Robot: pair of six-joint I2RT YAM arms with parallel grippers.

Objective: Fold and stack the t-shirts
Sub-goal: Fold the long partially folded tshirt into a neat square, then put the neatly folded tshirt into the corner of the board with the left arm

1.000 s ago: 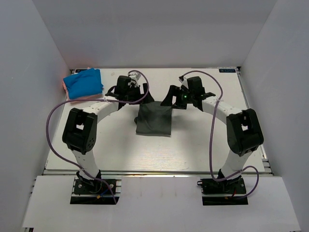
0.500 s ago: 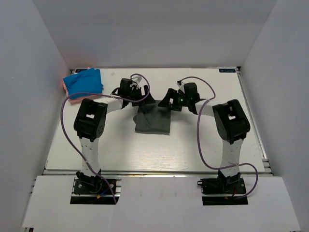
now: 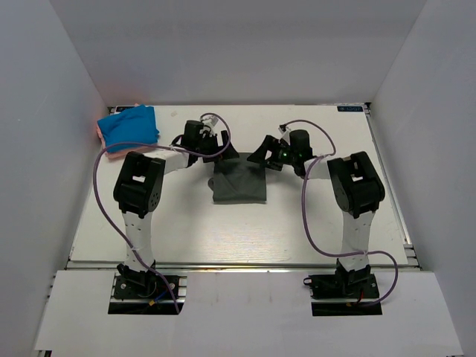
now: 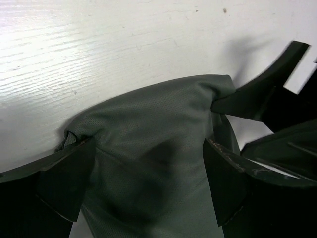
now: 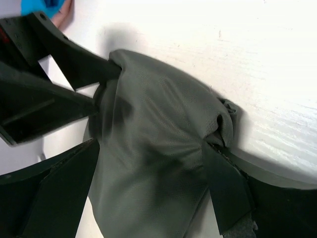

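Note:
The t-shirt's side edge with the jutting fold [image 3: 213,178] lies back, so my left gripper needs to draw its open fingers back from the t-shirt's far corner next and close there.
The dark grey-green t-shirt [image 3: 239,182] lies folded into a small rectangle in the middle of the table. My left gripper [image 3: 220,155] is at its far left corner and my right gripper [image 3: 262,158] at its far right corner. In the left wrist view the left gripper [image 4: 148,183] is open, its fingers [image 4: 64,178] wide apart astride the cloth [image 4: 148,129]. In the right wrist view the right gripper [image 5: 146,188] is also open over the cloth [image 5: 158,134]. The bright blue t-shirt [image 3: 129,126] lies folded on the salmon-pink one [image 3: 105,146] at the far left corner.
White walls close in the table [image 3: 297,230] on the left, back and right. Purple cables [image 3: 83,178] loop out from both arms. Each wrist view shows the other gripper's fingers [image 4: 262,89] close by over the shirt's far edge.
Both arms have swung their elbows inward and the grippers have stayed about as far apart at the shirt's far edge. The grey-green shirt has shifted slightly to the right.

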